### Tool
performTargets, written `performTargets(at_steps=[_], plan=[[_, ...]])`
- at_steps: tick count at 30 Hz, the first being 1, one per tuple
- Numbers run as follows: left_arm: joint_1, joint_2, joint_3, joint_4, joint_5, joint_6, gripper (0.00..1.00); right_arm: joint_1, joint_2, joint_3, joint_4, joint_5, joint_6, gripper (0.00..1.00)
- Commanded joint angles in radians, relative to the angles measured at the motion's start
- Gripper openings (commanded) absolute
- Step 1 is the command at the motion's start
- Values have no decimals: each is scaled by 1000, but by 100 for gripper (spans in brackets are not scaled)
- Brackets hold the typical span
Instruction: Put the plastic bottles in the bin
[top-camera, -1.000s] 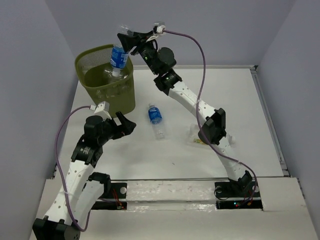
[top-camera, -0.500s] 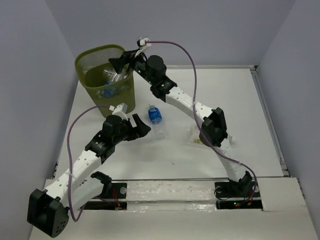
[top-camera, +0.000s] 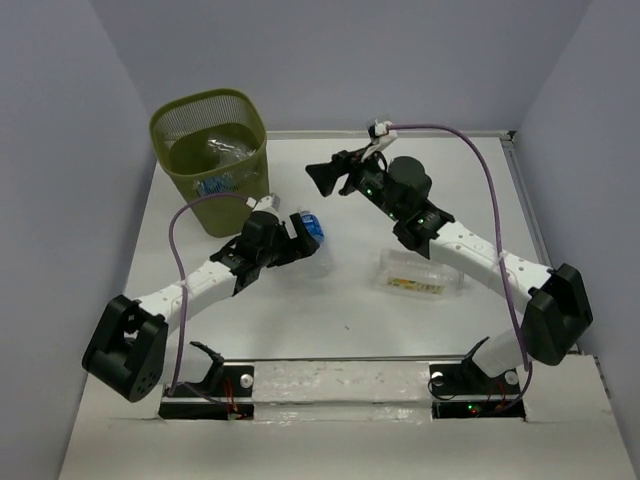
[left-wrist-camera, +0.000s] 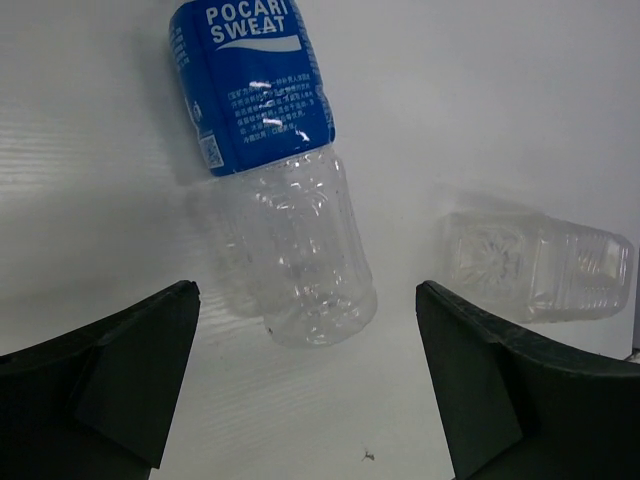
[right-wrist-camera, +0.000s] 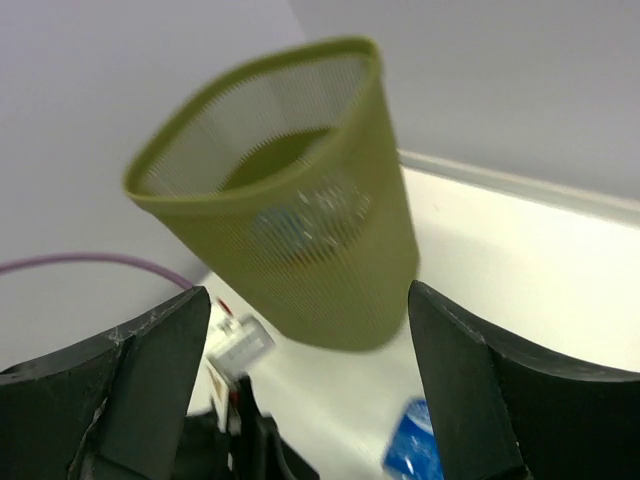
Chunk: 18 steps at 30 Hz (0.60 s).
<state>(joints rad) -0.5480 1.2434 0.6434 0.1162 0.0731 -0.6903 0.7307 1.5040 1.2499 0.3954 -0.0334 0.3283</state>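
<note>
My left gripper should move outward and down onto the bottle's blue label (top-camera: 313, 226) (left-wrist-camera: 258, 95). The open fingers are over only the bottom end of the clear bottle with the blue label.
The olive mesh bin (top-camera: 210, 150) (right-wrist-camera: 290, 230) stands at the back left, with a plastic bottle (top-camera: 218, 165) lying inside it. On the table lies a blue-labelled clear bottle (top-camera: 314, 238) (left-wrist-camera: 270, 150). My left gripper (top-camera: 296, 240) (left-wrist-camera: 305, 330) hangs open just over its base end, and nothing is gripped. A larger squarish clear bottle (top-camera: 420, 272) (left-wrist-camera: 540, 265) lies to its right. My right gripper (top-camera: 322, 178) (right-wrist-camera: 305, 300) is open and empty in the air, to the right of the bin and pointing at it.
A raised white edge (top-camera: 535, 230) runs along the right side of the table, and grey walls close in the back and sides. Purple cables (top-camera: 480, 170) loop above both arms. The left wrist (right-wrist-camera: 235, 345) shows low in the right wrist view.
The right gripper opened over the bin, the blue-labelled bottle it held dropped in, and the arm drew back to the right. The left arm reached forward over the bottle on the table.
</note>
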Motion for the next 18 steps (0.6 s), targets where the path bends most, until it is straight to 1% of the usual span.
performTargets(at_steps=[1, 4, 5, 8, 10, 14, 15, 17, 18], plan=[[-13, 112, 98, 105, -67, 6, 99, -28, -54, -171, 23, -8, 64, 85], [-13, 192, 162, 102, -155, 31, 99, -28, -94, -234, 22, -29, 77, 86], [-16, 244, 189, 102, -198, 37, 99, -28, -103, -248, 23, -31, 84, 86], [-17, 361, 254, 96, -233, 51, 99, -28, -137, -293, 22, -13, 78, 87], [-17, 450, 323, 47, -230, 58, 99, -28, -172, -323, 17, 13, 81, 87], [-23, 498, 349, 53, -225, 51, 91, -28, -226, -359, -10, 66, 83, 88], [-26, 492, 346, 57, -229, 51, 83, -28, -253, -377, -19, 75, 83, 88], [-29, 461, 331, 63, -236, 54, 75, -28, -289, -406, -50, 99, 98, 88], [-30, 444, 326, 63, -240, 55, 75, -28, -300, -418, -68, 105, 104, 88]])
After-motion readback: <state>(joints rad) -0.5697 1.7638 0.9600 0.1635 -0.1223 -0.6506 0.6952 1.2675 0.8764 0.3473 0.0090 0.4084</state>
